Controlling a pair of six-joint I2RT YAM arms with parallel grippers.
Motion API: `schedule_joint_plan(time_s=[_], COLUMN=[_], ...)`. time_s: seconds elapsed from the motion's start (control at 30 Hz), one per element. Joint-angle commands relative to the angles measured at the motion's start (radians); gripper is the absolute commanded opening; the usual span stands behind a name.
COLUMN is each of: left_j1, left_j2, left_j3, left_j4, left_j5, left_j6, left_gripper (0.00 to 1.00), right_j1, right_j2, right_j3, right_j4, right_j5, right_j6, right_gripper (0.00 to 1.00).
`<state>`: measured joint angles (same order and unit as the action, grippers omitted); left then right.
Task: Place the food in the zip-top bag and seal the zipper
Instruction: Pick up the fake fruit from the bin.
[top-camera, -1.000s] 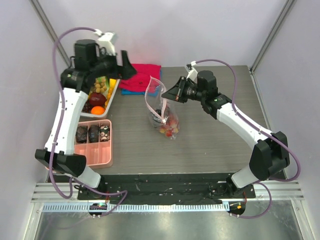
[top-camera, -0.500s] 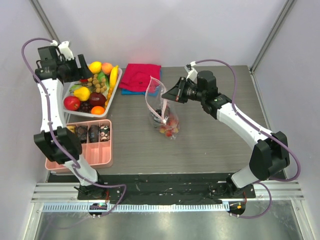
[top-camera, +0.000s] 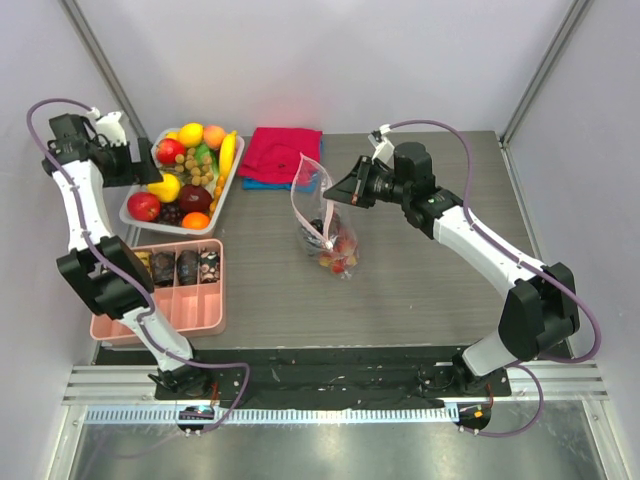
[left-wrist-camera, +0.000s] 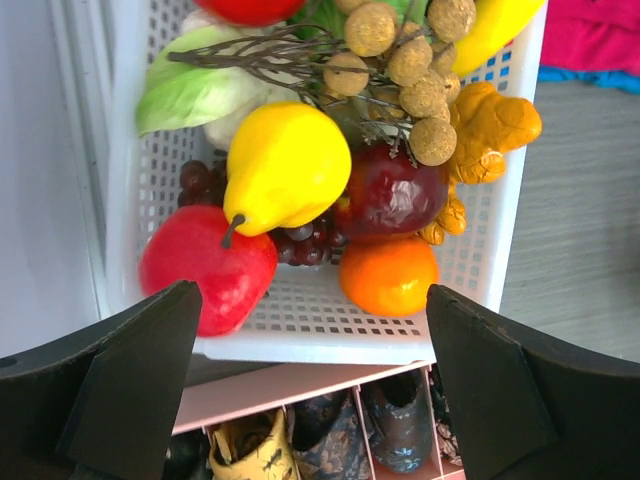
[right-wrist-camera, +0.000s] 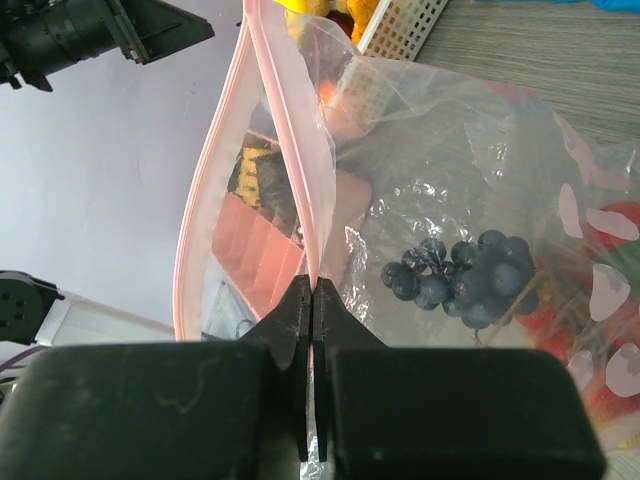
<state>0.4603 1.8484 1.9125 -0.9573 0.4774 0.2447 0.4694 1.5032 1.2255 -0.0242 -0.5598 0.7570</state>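
Observation:
The yellow pear (left-wrist-camera: 290, 163) lies uncovered on the other food in the basket (left-wrist-camera: 330, 345). My left gripper needs to go down open around the pear's wide body next and close there.
The zip-top bag (top-camera: 322, 220) stands on the table's middle, its mouth held up. My right gripper (top-camera: 331, 194) is shut on the pink zipper strip (right-wrist-camera: 290, 150) at the mouth edge, as the right wrist view (right-wrist-camera: 313, 292) shows. Inside the bag lie dark grapes (right-wrist-camera: 462, 280) and red pieces. My left gripper (top-camera: 145, 168) is open and empty, hovering over the near left end of the white basket (left-wrist-camera: 330, 345). The basket holds food: a yellow pear (left-wrist-camera: 285, 165), a red apple (left-wrist-camera: 205, 270), an orange (left-wrist-camera: 390, 275) and a dark red fruit (left-wrist-camera: 392, 195).
A pink divided tray (top-camera: 185, 305) with dark patterned items sits just in front of the basket (top-camera: 228, 190). A red folded cloth (top-camera: 285, 152) on a blue one lies behind the bag. Frame posts stand at the back corners.
My left arm has swung from above the basket to the far left, uncovering the fruit. My right gripper and the bag have stayed put.

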Motion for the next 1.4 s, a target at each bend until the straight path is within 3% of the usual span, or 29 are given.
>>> schedule_joint_plan(time_s=[0.0,0.13,0.33,0.67,1.2,1.37], left_j1=[-0.002,-0.002,-0.021,-0.055,-0.066,-0.066], left_j2=[0.075,0.17,0.238,0.264,0.304,0.302], left_j3=[0.061,0.184,0.215,0.143,0.117,0.132], left_j4=[0.019,-0.027,-0.02,0.046,0.084,0.089], left_j5=[0.081,0.101,0.119,0.075,0.02,0.01], left_j6=[0.105,0.137,0.171,0.146,0.107,0.093], left_gripper=[1.0,1.0,0.97,0.91,0.89,0.8], right_j1=[0.003,0.003,0.005,0.003,0.003,0.005], right_j2=[-0.011,0.0,0.011,0.02,0.035,0.035], right_j3=[-0.003,-0.001,0.0,0.002,0.012,0.014], right_j4=[0.038,0.041,0.05,0.05,0.052,0.052], right_j5=[-0.025,-0.031,-0.035,-0.034,-0.035,-0.032], right_j6=[-0.022,-0.016,-0.01,-0.005,-0.001,-0.002], right_gripper=[0.01,0.01,0.01,0.01,0.01,0.01])
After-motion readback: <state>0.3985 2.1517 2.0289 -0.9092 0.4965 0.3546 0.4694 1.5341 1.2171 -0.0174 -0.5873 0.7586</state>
